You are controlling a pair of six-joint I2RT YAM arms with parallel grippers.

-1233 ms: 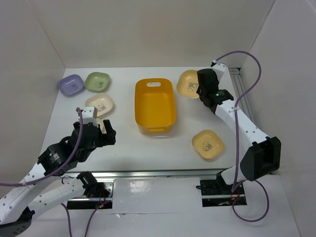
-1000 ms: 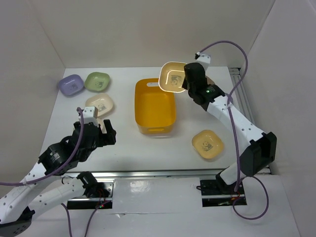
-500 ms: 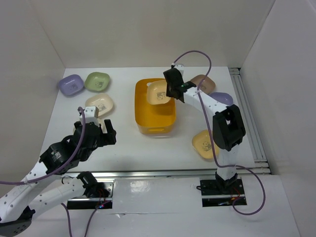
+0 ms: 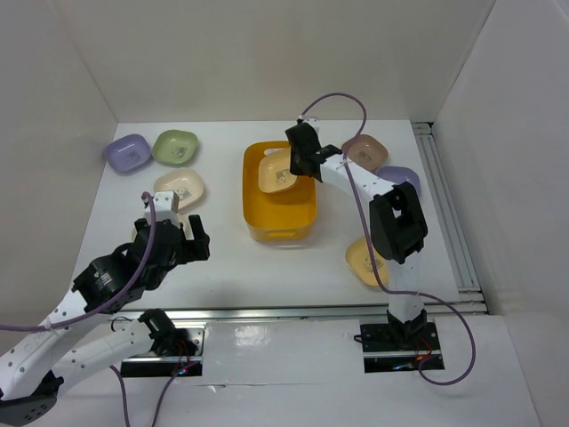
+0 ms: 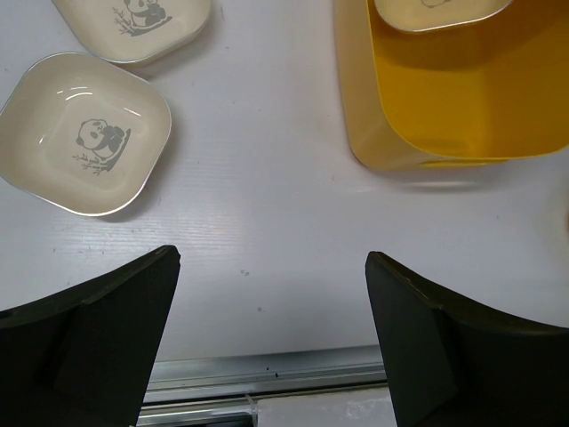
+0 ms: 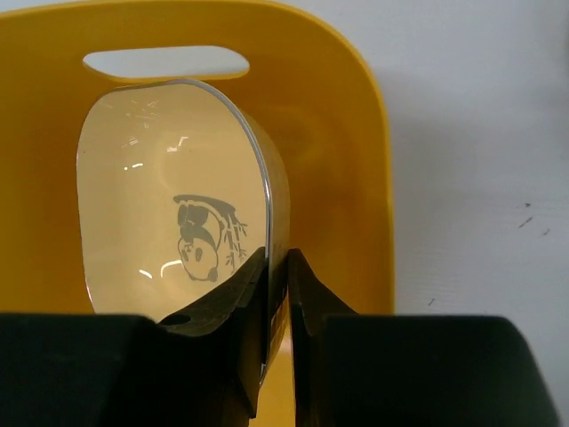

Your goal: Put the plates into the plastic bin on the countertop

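The nearer cream plate is outside the bin, so I will lower my open left gripper outward and to the left in the wrist view onto its bin-side rim point(image 5: 165, 147).
The yellow-orange plastic bin point(image 4: 283, 213) stands mid-countertop. My right gripper point(image 4: 300, 158) is shut on the rim of a pale yellow plate point(image 4: 276, 174) and holds it tilted inside the bin's far end. In the right wrist view the gripper point(image 6: 278, 256) pinches that plate point(image 6: 169, 187) on edge in front of the bin's slot handle point(image 6: 165, 62). My left gripper point(image 4: 182, 238) is open and empty above the near-left countertop, left of the bin. Below it lie two cream-coloured plates point(image 5: 84, 133) point(image 5: 133, 22). The bin's near corner point(image 5: 444, 116) shows at its right.
A lilac plate point(image 4: 127, 151) and a green plate point(image 4: 174, 147) lie at the back left, a cream plate point(image 4: 179, 187) in front of them. A brown plate point(image 4: 364, 149) and a lilac plate point(image 4: 397, 176) lie right of the bin. A pale yellow plate point(image 4: 363, 261) sits near right, partly behind the right arm.
My right gripper carried the pale yellow plate from the back right leftward and lowered it into the bin. The brown and lilac plates came into view. The left arm has not moved.
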